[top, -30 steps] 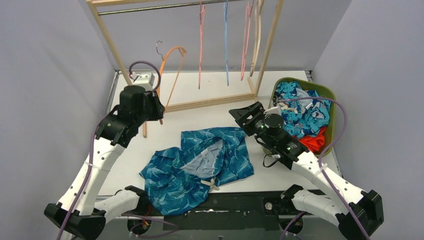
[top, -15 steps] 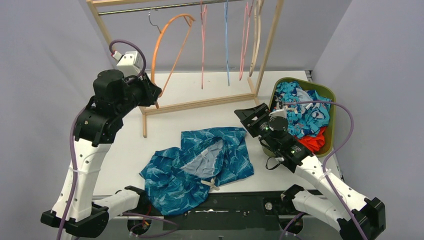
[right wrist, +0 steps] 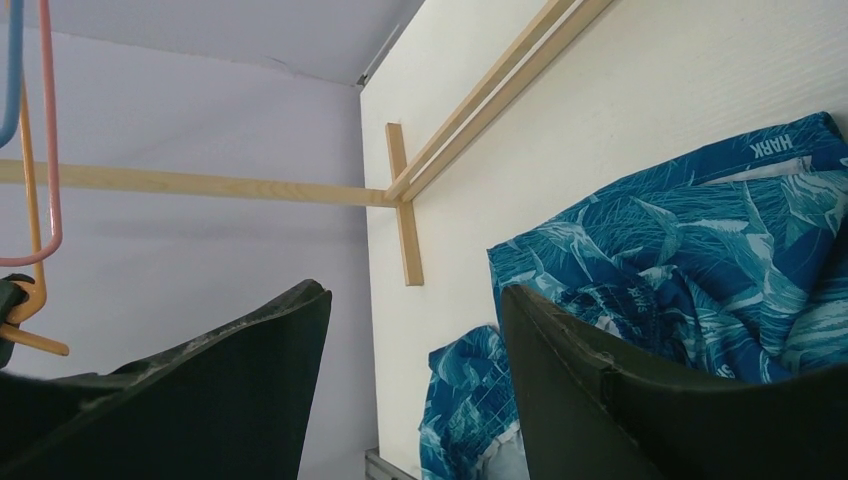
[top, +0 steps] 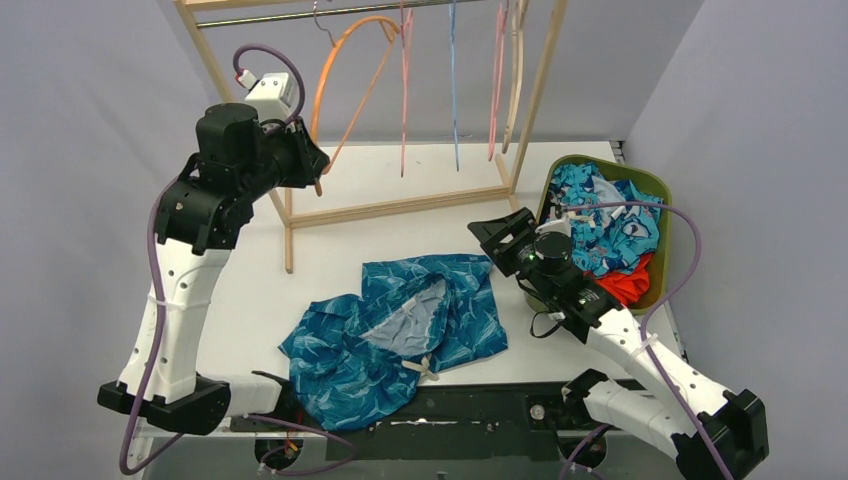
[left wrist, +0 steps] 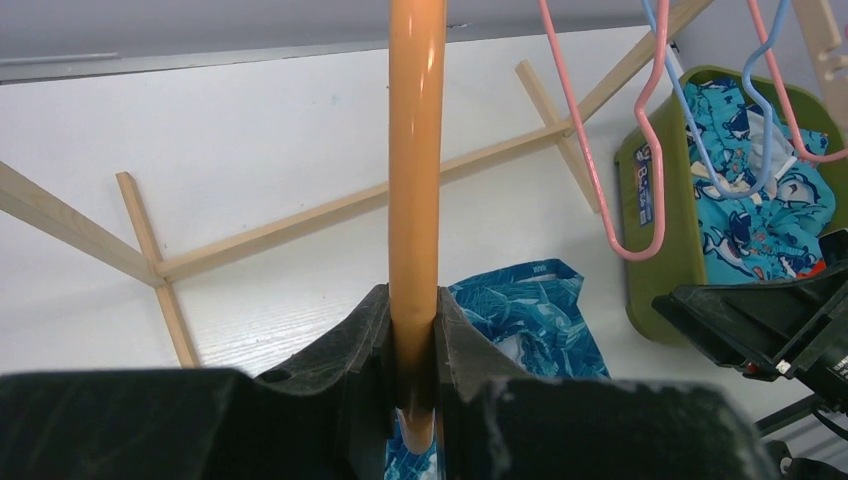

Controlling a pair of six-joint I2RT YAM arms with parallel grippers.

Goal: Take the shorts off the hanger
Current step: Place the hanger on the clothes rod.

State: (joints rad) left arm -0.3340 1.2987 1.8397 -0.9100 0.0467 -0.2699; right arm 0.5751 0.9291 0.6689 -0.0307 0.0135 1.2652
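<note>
My left gripper needs to move gently outward next, toward the rack's metal bar (top: 334,13), and let go of the orange hanger, because the hanger is bare and the shorts are on the tabletop.
The teal leaf-print shorts (top: 400,325) lie crumpled on the table near its front edge, off any hanger. My left gripper (top: 314,178) is raised by the rack's left post and is shut on the lower end of the bare orange hanger (top: 345,60). In the left wrist view the orange hanger (left wrist: 415,150) rises straight up from my shut left gripper (left wrist: 412,340). The hanger's metal hook (top: 320,14) is up at the rail. My right gripper (top: 495,232) hangs open just right of the shorts, holding nothing. In the right wrist view the shorts (right wrist: 700,260) lie beyond my open right gripper (right wrist: 415,330).
A wooden rack (top: 400,205) stands at the back; pink (top: 404,90), blue (top: 452,90) and pale hangers (top: 515,80) hang bare from its rail. A green bin (top: 664,240) at the right holds turquoise cartoon-print shorts (top: 610,225) and orange-red shorts (top: 625,285).
My left arm has lifted the orange hanger from low by the rack's foot up to the rail. The right gripper has shifted only slightly. The shorts have not moved.
</note>
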